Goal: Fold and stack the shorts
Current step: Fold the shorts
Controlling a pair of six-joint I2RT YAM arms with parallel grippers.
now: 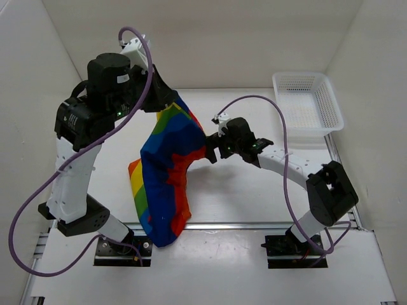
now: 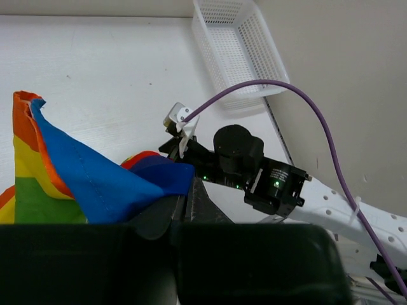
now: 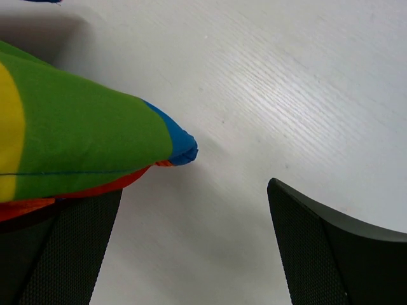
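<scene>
My right gripper slides to the left in the top view onto the shorts' green and blue corner [image 1: 202, 148] [image 3: 166, 141] next, because bare table still shows between its open fingers.
The rainbow-striped shorts [image 1: 166, 175] hang bunched from my raised left gripper [image 1: 165, 100], and their lower end reaches the table's front edge. In the left wrist view that gripper [image 2: 181, 204] is shut on a blue fold of the shorts [image 2: 82, 184]. My right gripper [image 1: 210, 151] stands open low over the table, just right of the hanging cloth. In the right wrist view a green and blue corner of the shorts [image 3: 89, 136] lies over its left finger [image 3: 63, 254]. The corner's blue tip and bare table show between the two fingers of the right gripper [image 3: 197, 248].
A white mesh basket [image 1: 308, 105] stands at the back right corner and shows as the basket [image 2: 238, 47] in the left wrist view too. White walls close in the table on three sides. A metal rail [image 1: 254, 225] runs along the front edge.
</scene>
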